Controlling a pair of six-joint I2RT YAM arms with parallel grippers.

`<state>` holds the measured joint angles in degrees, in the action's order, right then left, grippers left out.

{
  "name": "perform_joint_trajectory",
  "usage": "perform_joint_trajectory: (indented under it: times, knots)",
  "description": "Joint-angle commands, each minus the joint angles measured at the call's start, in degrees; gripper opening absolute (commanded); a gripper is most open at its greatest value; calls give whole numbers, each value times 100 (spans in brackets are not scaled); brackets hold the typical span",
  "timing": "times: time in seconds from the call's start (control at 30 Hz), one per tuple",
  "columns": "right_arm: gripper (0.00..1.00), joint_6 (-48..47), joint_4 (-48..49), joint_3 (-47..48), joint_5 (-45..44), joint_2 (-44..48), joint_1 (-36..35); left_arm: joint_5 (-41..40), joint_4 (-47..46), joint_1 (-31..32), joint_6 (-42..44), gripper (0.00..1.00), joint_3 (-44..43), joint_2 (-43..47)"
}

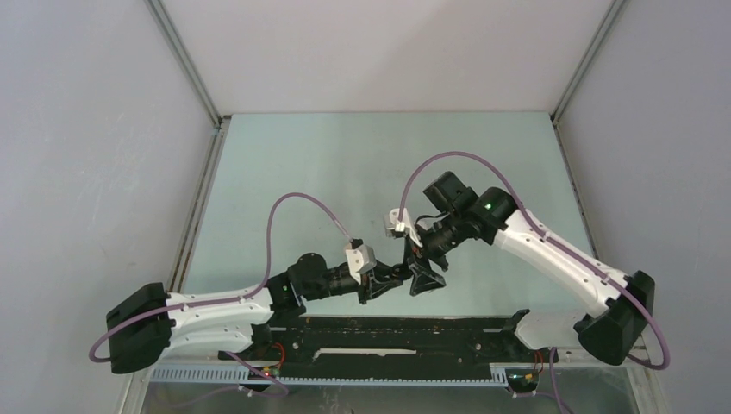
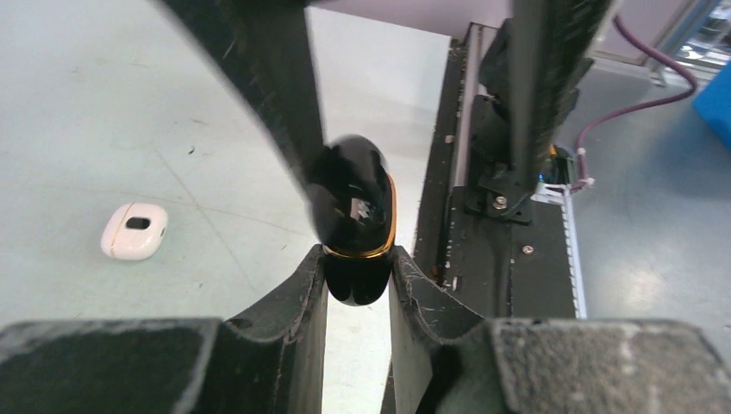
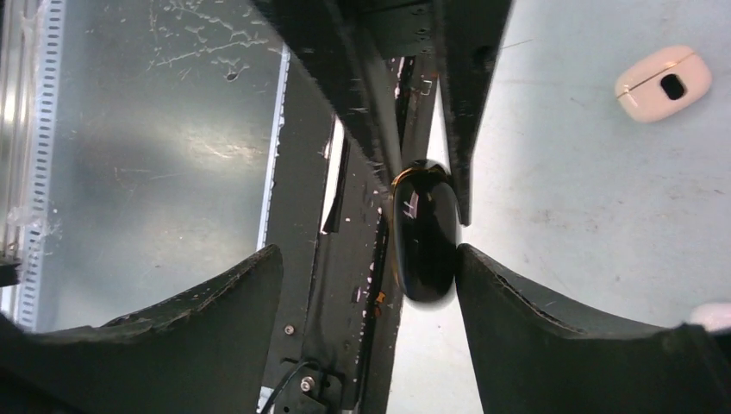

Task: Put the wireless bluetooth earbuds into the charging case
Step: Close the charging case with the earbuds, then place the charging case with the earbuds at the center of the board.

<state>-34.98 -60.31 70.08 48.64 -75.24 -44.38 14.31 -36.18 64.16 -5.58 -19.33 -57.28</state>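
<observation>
My left gripper moves outward and down to the pale green table (image 2: 200, 246) beside the white pebble-shaped case next, since the glossy black charging case looks closed.
My left gripper (image 2: 358, 276) is shut on a glossy black charging case (image 2: 353, 211) with a gold seam and holds it above the table near the front rail. The case looks closed. In the right wrist view the same case (image 3: 424, 233) lies against the inner face of one finger (image 3: 517, 319) of my right gripper (image 3: 369, 254), which is open wide, its other finger well apart from the case. In the top view both grippers, left (image 1: 395, 276) and right (image 1: 427, 274), meet just ahead of the rail. No loose earbuds show clearly in any view.
A white pebble-shaped case (image 2: 134, 231) with a dark oval recess lies on the pale green table, also in the right wrist view (image 3: 662, 83). The black front rail (image 1: 388, 332) runs close below the grippers. A blurred white thing (image 3: 712, 316) sits at the right wrist view's edge.
</observation>
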Motion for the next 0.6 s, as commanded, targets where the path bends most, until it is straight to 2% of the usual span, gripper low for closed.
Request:
perform_joint_trajectory:
  times: [0.0,0.17,0.3,0.43,0.47,0.5,0.57]
  knots:
    - [75,48,-77,62,-111,852,112,-717,-183,-11,-101,0,-178,-192]
    - [77,190,-23,-74,-463,1930,1107,-922,-180,-100,-418,0,-249,-587]
    - [81,930,1364,-1039,-1079,2664,2166,-1333,-113,-167,-911,0,-325,-934]
    - [86,1383,2582,-1908,-456,2507,3341,-1315,153,-367,-1704,4,-643,-1425]
    - [92,1550,2931,-2057,-358,2415,3580,-1204,303,-429,-1891,5,-789,-1609]
    - [99,1569,2971,-2090,-382,2337,3667,-1113,434,-478,-2036,6,-931,-1762]
    - [100,1412,2831,-2019,-720,2336,3660,-993,707,-544,-2381,11,-1242,-2040]
